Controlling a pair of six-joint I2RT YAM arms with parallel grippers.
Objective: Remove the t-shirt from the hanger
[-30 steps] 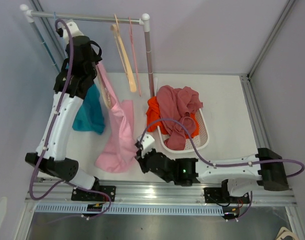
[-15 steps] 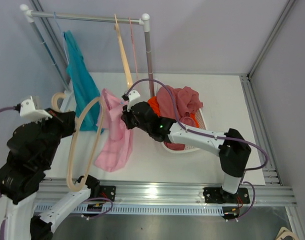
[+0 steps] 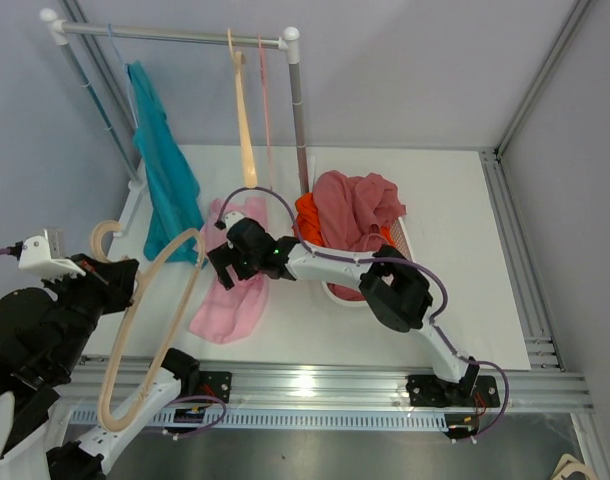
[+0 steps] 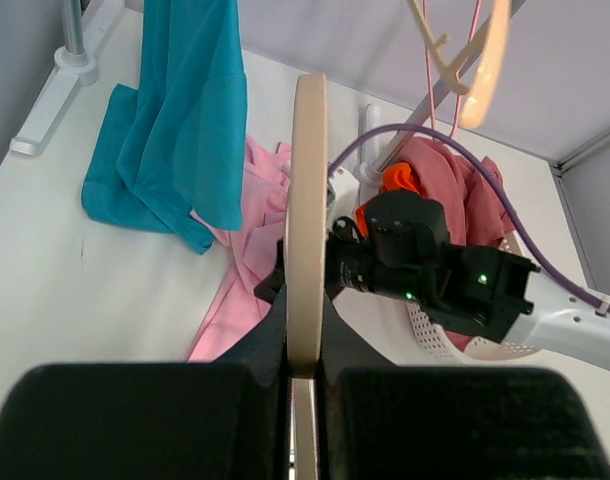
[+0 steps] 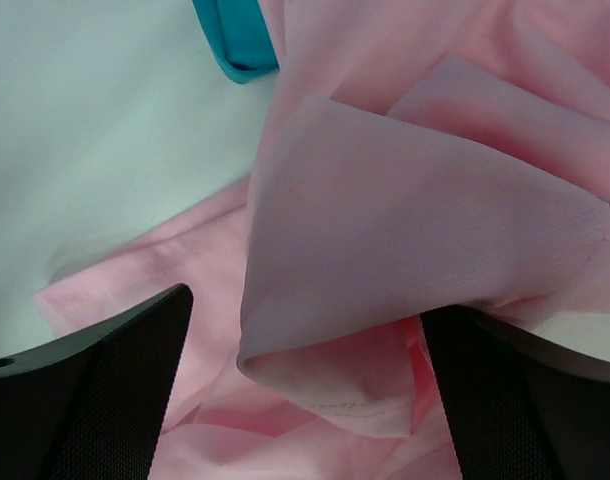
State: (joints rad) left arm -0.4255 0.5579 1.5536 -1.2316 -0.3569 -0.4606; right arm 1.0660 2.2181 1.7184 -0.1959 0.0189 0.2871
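The loose fold of the pink t-shirt already stands between the open fingers of the robot's right gripper, so the right gripper will next move slightly down around the fold and close.
The pink t-shirt (image 3: 228, 303) lies crumpled on the white table, off the hanger. The beige hanger (image 3: 145, 325) is bare and held up at the near left, its bar clamped between the jaws of my left gripper (image 4: 305, 345), which is shut on it. My right gripper (image 3: 228, 258) hovers low over the shirt's upper end. In the right wrist view its fingers (image 5: 115, 370) stand wide apart, and a loose fold of the pink t-shirt (image 5: 405, 230) drapes between them without being pinched.
A teal garment (image 3: 163, 185) hangs from the rack rail (image 3: 175, 36), its tail on the table. A beige hanger (image 3: 244, 115) and a thin pink hanger (image 3: 265, 100) hang further right on the rail. A white basket (image 3: 405, 280) of red and orange clothes sits right of the rack post.
My right gripper has opened and let go of the pink t-shirt, which has sunk onto the table. The left arm has drawn the bare hanger nearer and lower.
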